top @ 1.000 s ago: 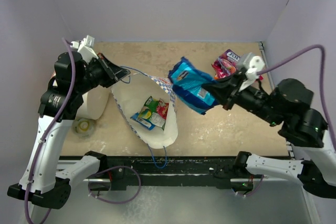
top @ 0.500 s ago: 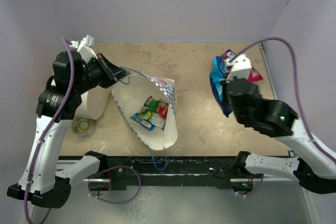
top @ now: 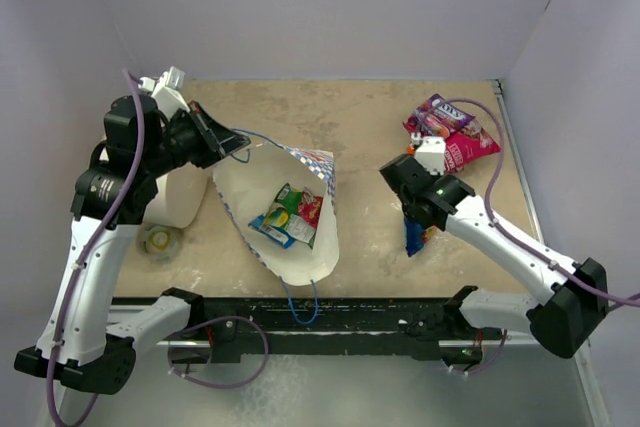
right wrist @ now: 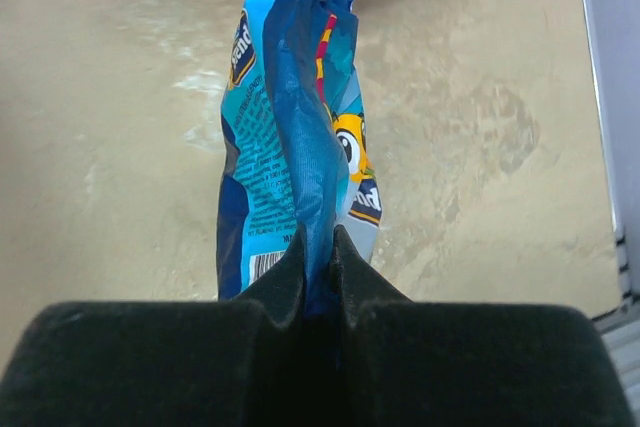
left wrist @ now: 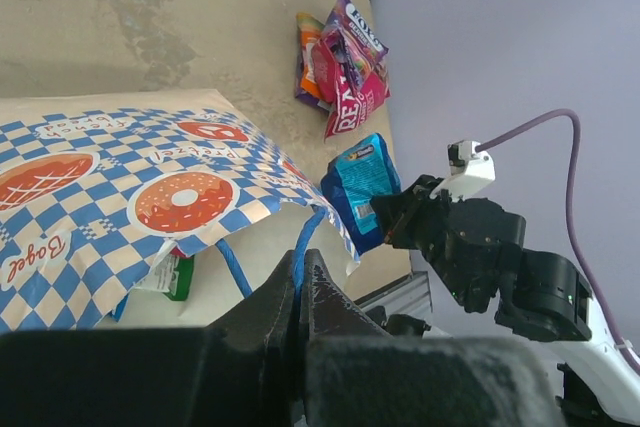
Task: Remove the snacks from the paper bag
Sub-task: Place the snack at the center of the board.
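The robot will next move its right gripper down and to the right in the top view and release the packet on the tabletop beside the pile, where space is clear.
The paper bag (top: 312,263) lies open on its side mid-table, its checkered outside (left wrist: 120,197) towards the left wrist camera. Several snacks (top: 288,215), green, red and blue, lie inside it. My left gripper (top: 222,142) is shut on the bag's blue cord handle (left wrist: 298,245) and holds the mouth up. My right gripper (top: 415,219) is shut on a blue snack packet (right wrist: 290,117), which hangs low over the table right of the bag (top: 414,239). Red, magenta and purple packets (top: 446,129) lie in a pile at the back right, also in the left wrist view (left wrist: 342,62).
A large white cylinder (top: 176,199) stands left of the bag, with a small round roll (top: 158,240) in front of it. A black rail (top: 340,313) runs along the near edge. Lilac walls close the back and both sides.
My right arm has swung the blue packet from beside the bag's mouth to the right, then down and nearer, folding in. The left gripper and the bag have stayed put.
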Tool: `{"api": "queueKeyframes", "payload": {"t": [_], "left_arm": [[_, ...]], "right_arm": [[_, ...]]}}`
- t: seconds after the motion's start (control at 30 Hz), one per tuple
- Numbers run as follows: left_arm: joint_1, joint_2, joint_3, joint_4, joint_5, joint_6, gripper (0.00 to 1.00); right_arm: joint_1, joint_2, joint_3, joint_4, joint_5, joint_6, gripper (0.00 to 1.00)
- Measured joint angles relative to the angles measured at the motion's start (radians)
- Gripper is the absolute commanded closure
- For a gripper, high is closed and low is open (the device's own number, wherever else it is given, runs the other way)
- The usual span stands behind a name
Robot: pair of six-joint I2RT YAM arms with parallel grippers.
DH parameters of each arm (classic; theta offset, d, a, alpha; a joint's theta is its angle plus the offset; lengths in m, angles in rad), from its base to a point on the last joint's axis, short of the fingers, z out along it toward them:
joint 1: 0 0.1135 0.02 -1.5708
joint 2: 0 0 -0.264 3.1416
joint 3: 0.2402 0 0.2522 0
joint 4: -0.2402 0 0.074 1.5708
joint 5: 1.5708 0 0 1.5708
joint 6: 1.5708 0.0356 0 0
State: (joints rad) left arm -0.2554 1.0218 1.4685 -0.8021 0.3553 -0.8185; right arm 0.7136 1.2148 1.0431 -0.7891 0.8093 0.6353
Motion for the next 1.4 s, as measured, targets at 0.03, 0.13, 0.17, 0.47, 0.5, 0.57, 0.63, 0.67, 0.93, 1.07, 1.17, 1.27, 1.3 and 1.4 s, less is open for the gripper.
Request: {"api": "queueKeyframes", "payload": {"t": [0.03,0.13,0.17,0.47,0.5,0.57,0.63,0.67,0.93,1.07,1.17,1.27,1.3,1.4], "left_arm": [[0.0,0.002,0.0,0.0,0.001,0.0,1.0],[0.0,0.008,0.0,0.0,0.002,0.0,1.0],[0.0,0.011,0.0,0.0,0.002,0.0,1.0],[0.0,0.032,0.001,0.0,0.009,0.0,1.0],[0.0,0.032,0.002,0.0,0.009,0.0,1.0],[0.0,0.032,0.005,0.0,0.009,0.0,1.0],[0.0,0.032,0.008,0.0,0.009,0.0,1.0],[0.0,0.032,0.009,0.0,0.009,0.0,1.0],[0.001,0.032,0.011,0.001,0.009,0.0,1.0],[0.001,0.033,0.016,0.0,0.01,0.0,1.0],[0.001,0.034,0.016,0.001,0.012,0.0,1.0],[0.001,0.034,0.016,0.001,0.015,0.0,1.0],[0.001,0.034,0.016,0.001,0.016,0.0,1.0],[0.001,0.034,0.016,0.001,0.025,0.0,1.0]], "right_arm": [[-0.031,-0.013,-0.024,0.0,-0.004,0.03,1.0],[-0.153,-0.064,-0.082,0.002,-0.028,0.084,1.0],[-0.203,-0.081,-0.095,0.003,-0.038,0.093,1.0],[-0.618,-0.074,-0.106,0.074,-0.042,0.004,1.0],[-0.636,-0.056,-0.106,0.088,-0.035,-0.016,1.0],[-0.65,-0.005,-0.105,0.115,-0.01,-0.057,1.0],[-0.65,0.068,-0.084,0.11,0.015,-0.067,1.0],[-0.649,0.114,-0.064,0.101,0.021,-0.064,1.0],[-0.649,0.403,0.097,0.016,0.001,0.064,0.97],[-0.646,0.424,0.103,0.068,-0.099,0.073,0.54],[-0.646,0.385,0.09,0.13,-0.187,0.072,0.33],[-0.642,0.291,0.06,0.193,-0.269,0.057,0.12],[-0.642,0.243,0.046,0.213,-0.293,0.046,0.07],[-0.642,0.073,0.005,0.27,-0.362,0.017,0.0]]}}
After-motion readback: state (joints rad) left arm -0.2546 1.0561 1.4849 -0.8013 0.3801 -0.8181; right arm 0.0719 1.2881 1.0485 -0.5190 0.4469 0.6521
